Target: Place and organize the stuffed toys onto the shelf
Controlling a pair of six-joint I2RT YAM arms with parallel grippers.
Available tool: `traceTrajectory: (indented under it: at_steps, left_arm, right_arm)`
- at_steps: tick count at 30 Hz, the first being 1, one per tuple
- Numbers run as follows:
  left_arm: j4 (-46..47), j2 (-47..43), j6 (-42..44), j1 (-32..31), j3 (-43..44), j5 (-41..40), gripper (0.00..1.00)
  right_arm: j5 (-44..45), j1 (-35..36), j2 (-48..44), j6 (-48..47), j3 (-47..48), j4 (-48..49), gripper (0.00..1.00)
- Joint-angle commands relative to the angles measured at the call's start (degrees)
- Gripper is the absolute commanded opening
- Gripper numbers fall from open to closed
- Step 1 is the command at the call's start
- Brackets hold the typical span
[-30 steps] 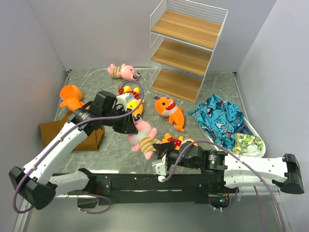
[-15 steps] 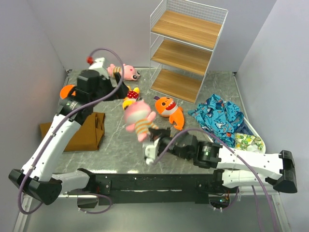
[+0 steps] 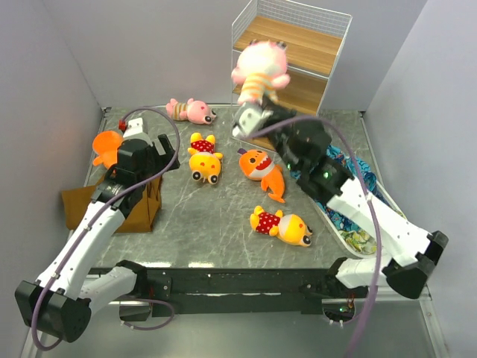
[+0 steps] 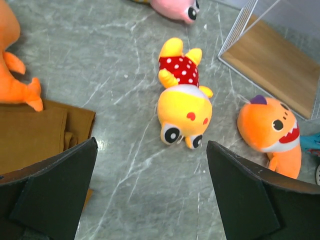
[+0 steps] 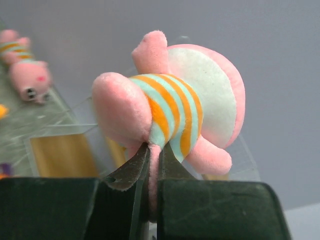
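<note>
The top wooden board of the shelf (image 3: 298, 46) is empty, so I need to carry the pink toy outward over that board with my right gripper and release it there.
My right gripper (image 3: 255, 104) is raised in front of the white wire shelf (image 3: 298, 46) and is shut on a pink stuffed toy (image 3: 259, 67) with an orange-striped shirt. In the right wrist view the jaws (image 5: 154, 155) pinch a fold of this toy (image 5: 170, 107). My left gripper (image 3: 165, 160) hangs open and empty over the table's left side, its fingers (image 4: 55, 180) wide apart. Just beyond them lies a yellow toy (image 4: 182, 102) in a red dotted shirt. On the table lie another pink toy (image 3: 190, 111), two orange fish (image 3: 262, 170) (image 3: 108, 145) and a second yellow toy (image 3: 283, 226).
A folded brown cloth (image 3: 81, 205) lies at the left edge under my left arm. A blue patterned cloth (image 3: 346, 179) is heaped at the right beside the shelf's foot. Grey walls close in the table on three sides.
My right arm has swung the pink toy up from the table's front to the shelf. My left gripper has opened and pulled back to the left.
</note>
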Motion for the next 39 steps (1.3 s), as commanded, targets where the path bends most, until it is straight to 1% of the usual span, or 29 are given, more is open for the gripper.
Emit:
traceTrajectory:
  at_steps: [1,2,5,8,12,13,15,16,20,23,28,32,39]
  left_arm:
    - [5.80,-0.78,1.76,-0.20,0.86,-2.32,0.96]
    - [5.28,-0.70,1.58,-0.20,0.77,-2.15,0.97]
    - [5.27,-0.70,1.14,-0.20,0.85,0.13,0.96]
    - [5.54,-1.05,1.40,-0.20,0.94,0.22,0.96]
    - [5.19,-1.31,1.40,-0.20,1.03,-0.31,0.96]
    - [5.19,-1.31,1.49,-0.20,1.03,0.22,0.96]
    - [5.54,-1.57,1.58,-0.20,0.94,0.40,0.96]
    - [5.37,-1.49,1.58,-0.20,1.03,0.40,0.96]
    - [5.54,-1.40,1.40,-0.20,0.94,1.01,0.97]
    - [5.28,-1.05,1.58,-0.20,1.03,1.54,0.96]
    - [5.01,-0.70,1.58,-0.20,1.29,1.45,0.96]
    - [5.19,-0.87,1.76,-0.20,1.21,1.37,0.96]
    - [4.84,0.18,1.84,-0.20,1.38,1.19,0.96]
  right_arm:
    - [-0.47,-6.09,5.42,-2.47,11.12,5.21,0.00]
    - [-1.78,-8.80,6.48,-1.94,13.07,3.81,0.00]
    - [-3.19,-12.16,10.26,-1.67,17.92,3.36,0.00]
    - [-5.47,-15.85,13.78,-2.55,22.40,1.26,0.01]
    - [-6.01,-19.54,18.61,-1.06,28.99,-1.30,0.09]
    - [-6.10,-20.68,20.36,-0.71,31.09,-3.47,0.11]
    - [-6.36,-21.83,21.87,0.08,32.77,-4.98,0.15]
    - [-6.45,-22.71,23.09,0.09,33.83,-6.03,0.15]
    - [-6.19,-24.38,25.21,-0.44,34.71,-4.90,0.18]
    - [-6.36,-25.70,26.62,-0.27,36.56,-5.87,0.19]
    - [-6.19,-26.76,26.53,-0.26,37.09,-7.71,0.26]
    - [-4.52,-26.67,25.74,0.09,36.30,-6.84,0.33]
    - [-1.71,-27.20,26.09,0.44,36.91,-7.98,0.35]
